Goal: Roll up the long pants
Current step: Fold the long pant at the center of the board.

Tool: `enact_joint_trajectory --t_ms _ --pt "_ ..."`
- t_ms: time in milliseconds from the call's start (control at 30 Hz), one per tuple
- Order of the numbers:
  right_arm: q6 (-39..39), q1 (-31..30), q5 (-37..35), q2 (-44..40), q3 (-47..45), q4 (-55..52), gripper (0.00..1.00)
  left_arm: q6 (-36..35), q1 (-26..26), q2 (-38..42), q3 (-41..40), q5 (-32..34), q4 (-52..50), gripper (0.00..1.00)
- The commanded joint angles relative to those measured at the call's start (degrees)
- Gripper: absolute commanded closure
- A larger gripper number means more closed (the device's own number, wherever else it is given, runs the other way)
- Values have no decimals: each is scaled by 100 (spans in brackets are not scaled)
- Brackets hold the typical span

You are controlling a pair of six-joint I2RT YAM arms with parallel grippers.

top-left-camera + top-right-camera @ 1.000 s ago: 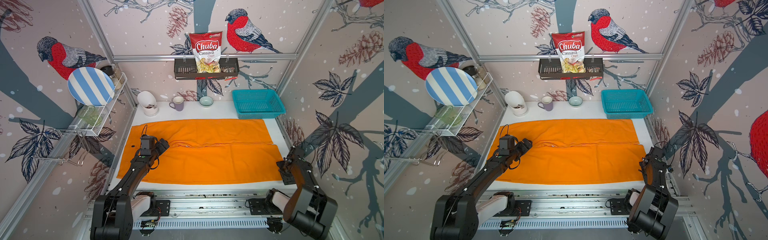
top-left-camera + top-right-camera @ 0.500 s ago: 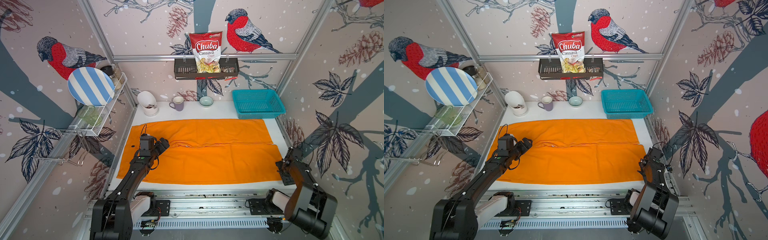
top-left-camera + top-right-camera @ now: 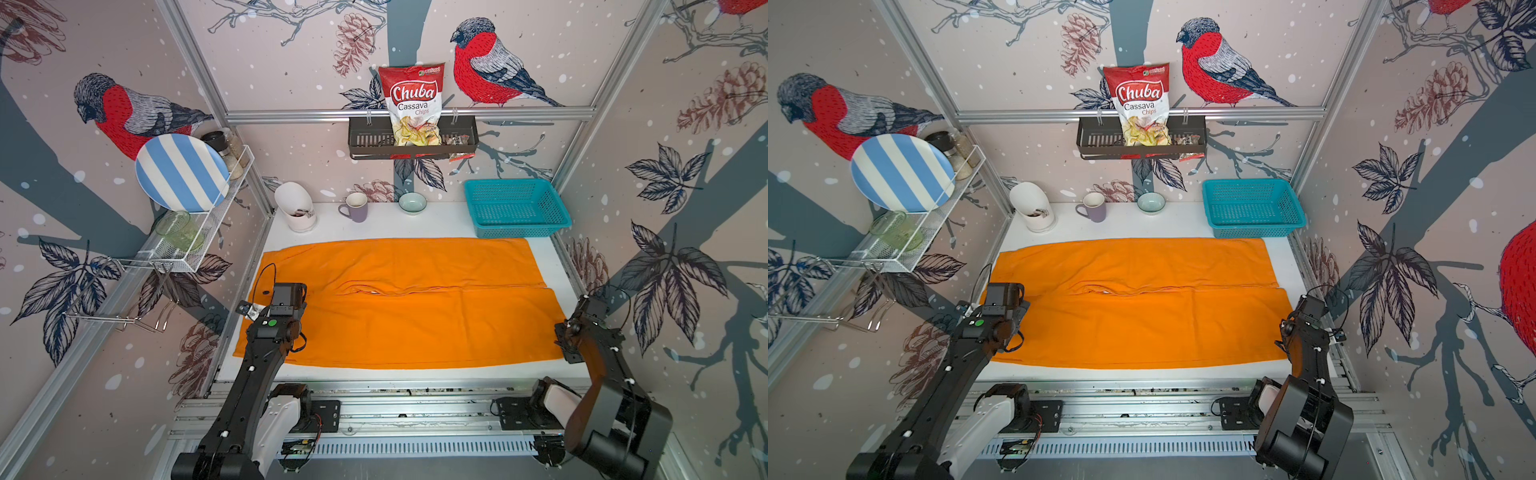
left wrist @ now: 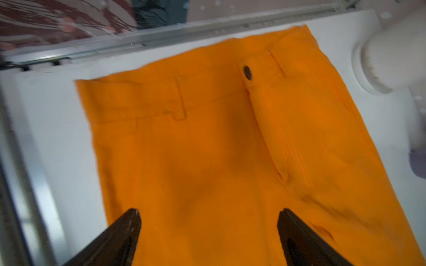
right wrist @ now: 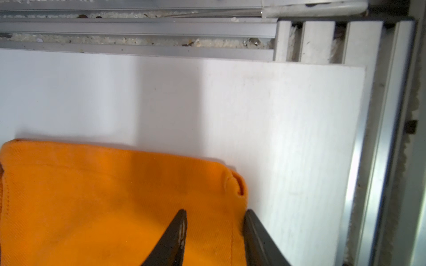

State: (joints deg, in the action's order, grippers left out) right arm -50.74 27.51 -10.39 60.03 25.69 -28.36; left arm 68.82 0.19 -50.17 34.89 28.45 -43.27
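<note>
The waist's near corner (image 3: 239, 352) (image 4: 87, 90) lies flat below my left gripper and back toward my base, so my left gripper will move its open fingers back and down around the edge of that corner.
The long pants (image 3: 415, 320) lie flat on the white table, bright orange, with the waist to the left and both leg ends to the right; they show the same way in both top views (image 3: 1142, 324). My left gripper (image 4: 208, 214) hovers wide open over the waist end, nothing between its fingers, with the dark waist button (image 4: 247, 72) ahead of it. My right gripper (image 5: 214, 214) is low at the near leg's hem (image 5: 230, 184). Its jaws stand narrow: one fingertip (image 5: 181, 221) rests on the cloth, the other at the hem's edge. The cloth between them still lies flat.
A white holder (image 3: 297, 208), a purple mug (image 3: 355, 206), a small bowl (image 3: 412, 203) and a teal basket (image 3: 515, 208) stand along the back. The metal rail (image 3: 395, 399) runs along the table's front edge, and the side frame (image 5: 380, 138) is close to my right gripper.
The right gripper's jaws have narrowed around the near leg's hem. The left arm has shifted well left over the waist, its jaws still wide.
</note>
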Motion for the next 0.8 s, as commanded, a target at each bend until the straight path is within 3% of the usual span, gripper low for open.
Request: enact_joint_trajectory --t_ms 0,267,433,567,767 --pt "64 5 142 -9 -27 93 61 512 277 -217 -123 858 -735 5" --pt "117 0 263 -71 -47 119 70 306 1150 -393 -698 658 8 5" --pt "99 2 323 -183 -64 122 71 -151 1539 -363 -1015 641 730 5" --pt "117 1 379 -238 -56 127 71 -986 1784 -193 -1401 189 1831 5" --pt "133 0 420 -269 -36 118 70 -1588 2105 384 -1942 -538 2769 5"
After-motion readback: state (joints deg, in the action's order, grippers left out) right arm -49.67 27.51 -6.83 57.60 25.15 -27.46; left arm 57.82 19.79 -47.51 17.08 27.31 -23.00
